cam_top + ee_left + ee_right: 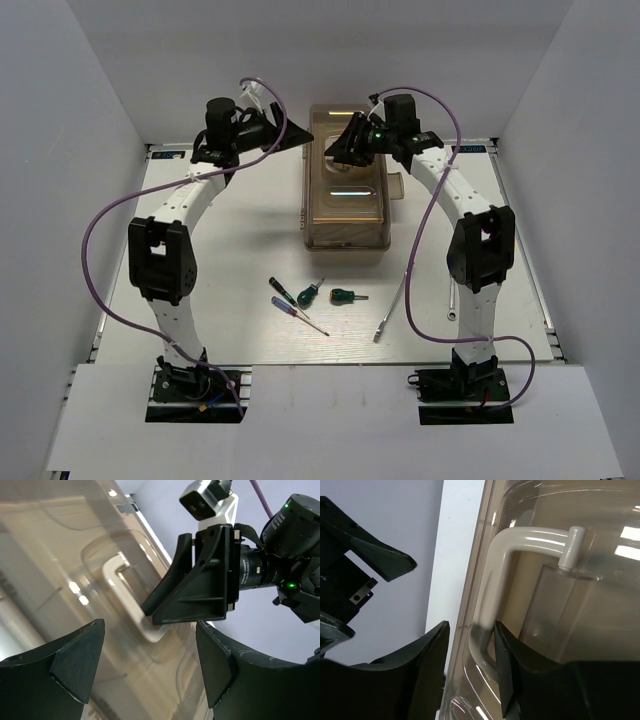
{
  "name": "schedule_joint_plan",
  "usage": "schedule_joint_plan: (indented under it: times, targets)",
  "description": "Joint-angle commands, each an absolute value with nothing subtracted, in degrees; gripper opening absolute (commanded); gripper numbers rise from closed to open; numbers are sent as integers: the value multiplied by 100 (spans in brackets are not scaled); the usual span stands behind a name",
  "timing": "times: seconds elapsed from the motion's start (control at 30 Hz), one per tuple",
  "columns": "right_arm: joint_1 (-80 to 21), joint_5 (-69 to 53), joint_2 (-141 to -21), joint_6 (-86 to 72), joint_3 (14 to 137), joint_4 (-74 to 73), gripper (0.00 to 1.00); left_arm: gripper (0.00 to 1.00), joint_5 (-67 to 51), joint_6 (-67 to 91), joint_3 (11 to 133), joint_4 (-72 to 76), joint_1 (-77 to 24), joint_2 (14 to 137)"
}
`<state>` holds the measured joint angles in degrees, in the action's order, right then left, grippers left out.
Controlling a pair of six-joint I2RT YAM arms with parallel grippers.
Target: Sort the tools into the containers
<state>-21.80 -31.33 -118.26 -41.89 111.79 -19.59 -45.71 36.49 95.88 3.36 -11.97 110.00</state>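
Observation:
My left gripper moves to the right in the top view next and closes beside the right gripper, since the pale handle's bare part (121, 595) lies that way.
The tan toolbox (345, 215) stands at the back centre with its translucent brown lid (600, 540) down. My right gripper (340, 152) (470, 630) is over the lid, jaws astride the pale handle (495, 580). One finger touches the handle and the other stands apart from it. My left gripper (295, 135) (150, 625) hangs open by the box's far left side, holding nothing. On the table in front lie a black-handled screwdriver (283, 291), a green one (308, 294), a stubby green one (346, 296), a blue-handled one (290, 310), a long wrench (393, 310) and a short wrench (452, 300).
White walls close in the table (230, 230) at the back and on both sides. Purple cables loop from each arm over the tabletop. The two grippers are close together above the box's far end.

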Motion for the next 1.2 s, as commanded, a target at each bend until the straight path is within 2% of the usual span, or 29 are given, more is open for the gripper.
schedule_joint_plan:
  times: [0.0,0.37,0.57,0.73,1.17]
  targets:
    - [-2241,-3603,-11777,-4386,11180,-1538,46,83,-4720,3683,9992,379,-1310,11100]
    - [-2162,-3709,-11769,-4482,11145,-1415,45,82,-4246,3920,10564,132,-1477,11698]
    - [-2153,-3744,-11751,-4500,11066,-1362,44,70,-3964,4086,11161,-246,-1477,11979]
    - [-2162,-3762,-11751,-4526,11013,-1284,44,66,-4025,4219,11346,-246,-1529,12182]
    - [-2136,-3823,-11769,-4632,11048,-1204,44,65,-4192,4114,11531,-1010,-1687,12340]
